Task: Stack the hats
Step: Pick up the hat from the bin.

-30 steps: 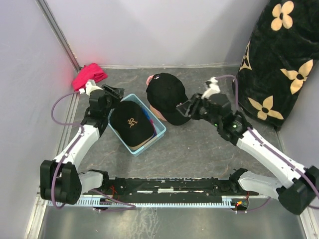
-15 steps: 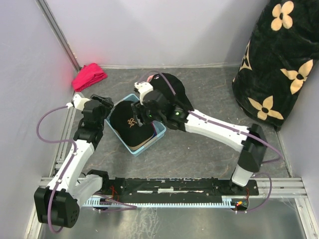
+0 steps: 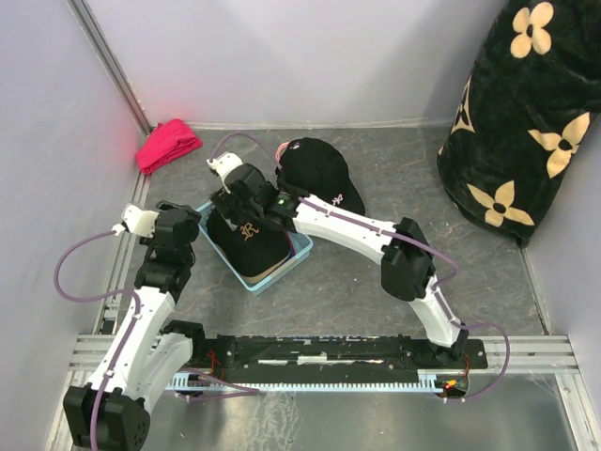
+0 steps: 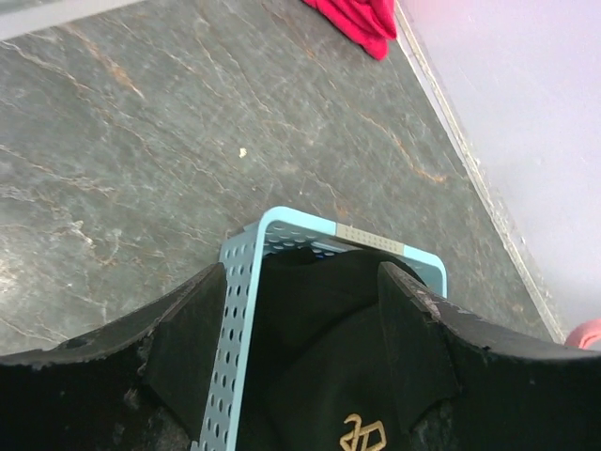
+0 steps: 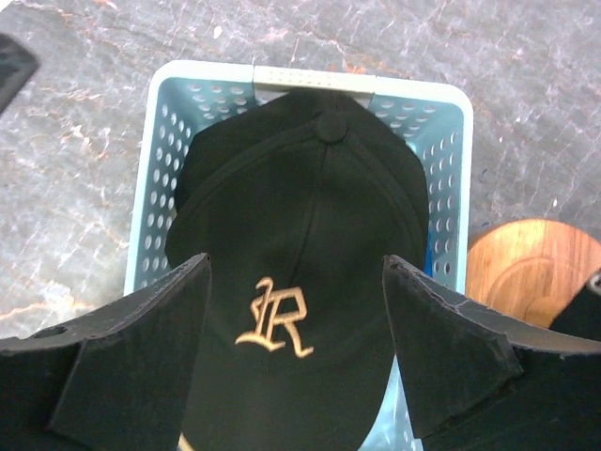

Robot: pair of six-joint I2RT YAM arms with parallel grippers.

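My right gripper is above the gold logo and should move outward and down onto the cap's top button [image 5: 331,127] next, since this small knob sticks up and can be pinched.
A black cap with a gold logo [image 3: 249,240] lies on top of the hats in a light blue basket [image 3: 299,246]; a tan brim edge shows under it. A second black cap [image 3: 315,169] sits behind the basket, with a bit of pink [image 3: 283,150] at its back edge. My right gripper [image 3: 230,207] reaches across and hangs open above the gold-logo cap [image 5: 300,235], touching nothing [image 5: 296,348]. My left gripper [image 3: 192,224] is open at the basket's left wall [image 4: 239,282], its fingers either side of the wall, with the cap [image 4: 310,366] below [image 4: 300,348].
A red cloth bundle [image 3: 167,143] lies in the back left corner, also in the left wrist view [image 4: 362,19]. A wooden stand [image 5: 535,258] shows right of the basket. A big black bag with tan flowers [image 3: 526,122] fills the back right. Walls close in at left and back.
My right arm has swung left from beside the second black cap to over the basket. My left gripper has drawn back toward the near left of the basket.
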